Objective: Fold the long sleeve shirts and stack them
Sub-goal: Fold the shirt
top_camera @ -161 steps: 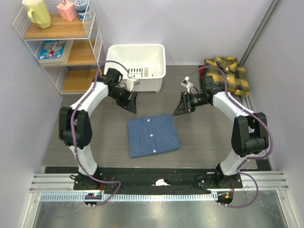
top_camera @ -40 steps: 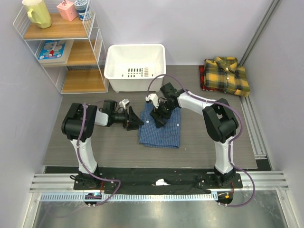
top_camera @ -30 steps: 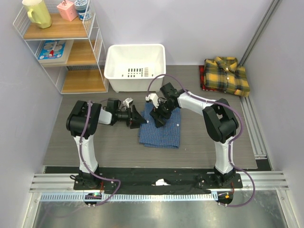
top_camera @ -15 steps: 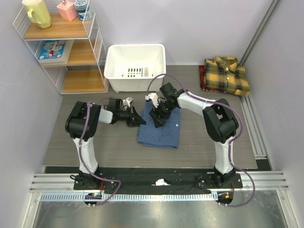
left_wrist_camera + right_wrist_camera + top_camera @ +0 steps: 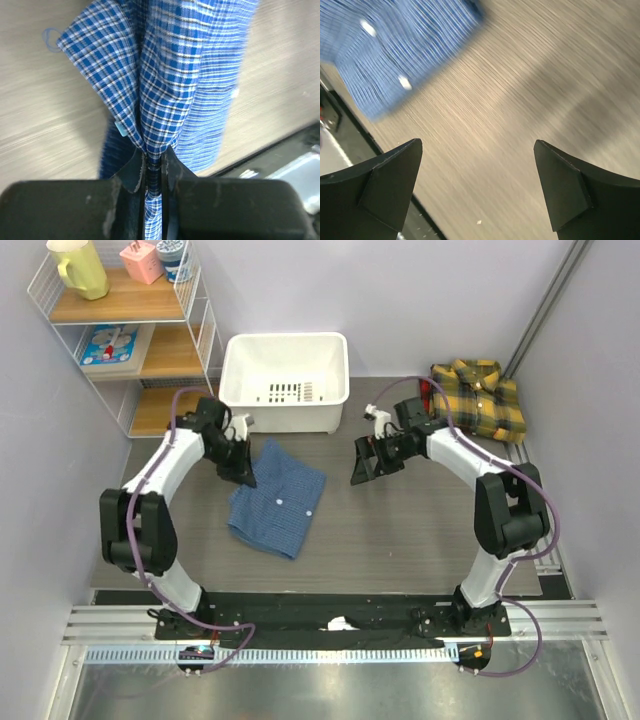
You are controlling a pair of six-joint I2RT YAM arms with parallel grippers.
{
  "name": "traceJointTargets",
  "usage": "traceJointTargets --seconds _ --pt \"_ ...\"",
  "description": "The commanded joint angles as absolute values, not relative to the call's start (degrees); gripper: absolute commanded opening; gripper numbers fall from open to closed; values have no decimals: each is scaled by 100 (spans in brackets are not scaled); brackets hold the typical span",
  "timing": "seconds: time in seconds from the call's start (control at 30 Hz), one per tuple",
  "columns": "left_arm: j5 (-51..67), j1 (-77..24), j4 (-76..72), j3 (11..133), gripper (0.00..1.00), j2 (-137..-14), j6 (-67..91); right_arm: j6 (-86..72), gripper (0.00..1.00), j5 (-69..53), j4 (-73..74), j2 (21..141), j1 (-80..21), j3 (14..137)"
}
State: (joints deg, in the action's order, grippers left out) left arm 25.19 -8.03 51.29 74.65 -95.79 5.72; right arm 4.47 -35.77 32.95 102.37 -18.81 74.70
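Note:
My left gripper carries the skewed shirt's pinched corner across to the right in the top view next and lets it go, since bare tabletop is there.
The folded blue checked shirt [image 5: 278, 498] lies left of the table's middle, skewed, with its far left corner pinched by my left gripper [image 5: 243, 475]. In the left wrist view the blue cloth [image 5: 165, 85] runs up from between the shut left gripper [image 5: 153, 159]. My right gripper [image 5: 362, 468] stands wide open to the right of the shirt, apart from it, with only bare table between its fingertips [image 5: 395, 175]; the blue shirt [image 5: 395, 55] shows blurred at upper left there. The yellow plaid shirt [image 5: 480, 398] lies folded at the far right.
A white basket [image 5: 286, 380] stands at the back centre, just behind the left gripper. A wire shelf unit [image 5: 130, 335] with small items stands at the back left. A metal rail [image 5: 535, 510] runs along the table's right side.
My left gripper has shut on the blue shirt's corner and dragged it left and back. The right gripper has let go, opened wide and drawn away to the right.

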Motion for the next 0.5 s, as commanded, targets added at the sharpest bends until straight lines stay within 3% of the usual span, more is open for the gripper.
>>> traceJointTargets --seconds 0.0,0.17,0.3,0.47 --pt "882 -1044 6774 9344 0 -9034 -368 18 100 -4077 3357 9756 -1478 7155" --pt "-965 -2151 7620 10678 0 -9535 -484 -263 100 -4332 3410 9563 -1205 6900" --pt "-1361 -3373 6885 9795 0 -9729 -264 -465 100 -4561 3480 9554 -906 6785" --pt "-855 -4243 6364 9676 0 -11230 631 -694 100 -4685 3586 9396 -352 6461"
